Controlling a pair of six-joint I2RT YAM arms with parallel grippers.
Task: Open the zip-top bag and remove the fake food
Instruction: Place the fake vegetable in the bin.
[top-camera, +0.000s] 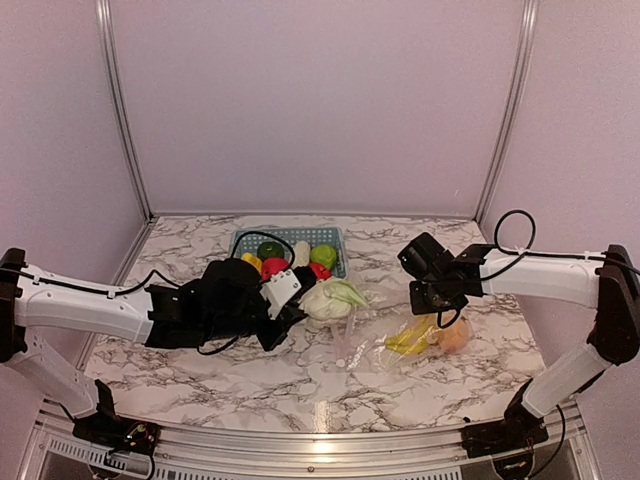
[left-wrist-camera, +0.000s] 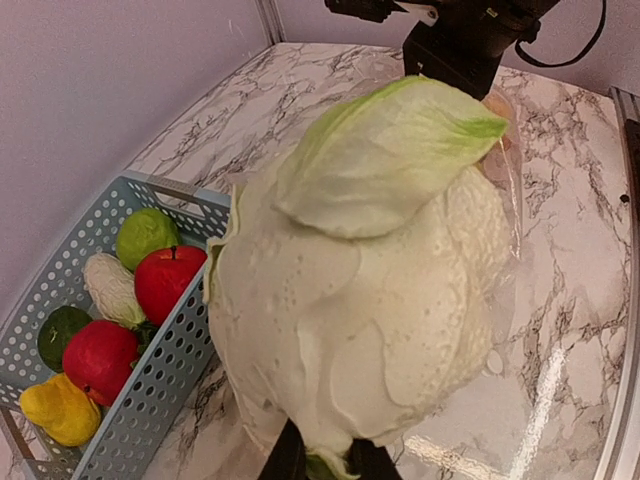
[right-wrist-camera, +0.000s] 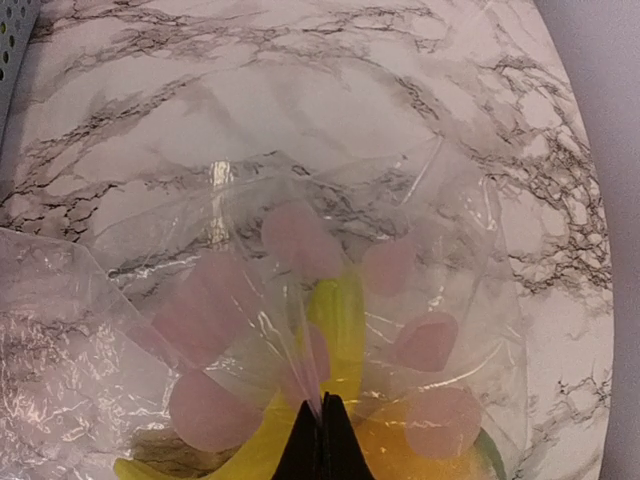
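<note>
My left gripper will next carry the cauliflower (top-camera: 333, 298) outward to the light blue basket that already holds other food, over its middle (top-camera: 300, 256), and move down to release.
My left gripper (top-camera: 292, 318) is shut on the stem of a white cauliflower (top-camera: 333, 298) with a pale green leaf, which fills the left wrist view (left-wrist-camera: 370, 280). The clear zip-top bag (top-camera: 395, 340) lies crumpled on the table, with pink dots showing in the right wrist view (right-wrist-camera: 300, 300). Yellow bananas (top-camera: 412, 338) and an orange (top-camera: 453, 338) are still inside it. My right gripper (top-camera: 437, 310) is shut, pinching a fold of the bag film (right-wrist-camera: 322, 400) above the banana (right-wrist-camera: 345, 330).
A light blue slotted basket (top-camera: 330, 235) stands at the back, and it holds a red apple (left-wrist-camera: 165, 282), green fruits (left-wrist-camera: 145, 235), a yellow lemon (left-wrist-camera: 60, 410) and other pieces. Its wall (left-wrist-camera: 170, 370) is just left of the cauliflower. Purple walls enclose the marble table.
</note>
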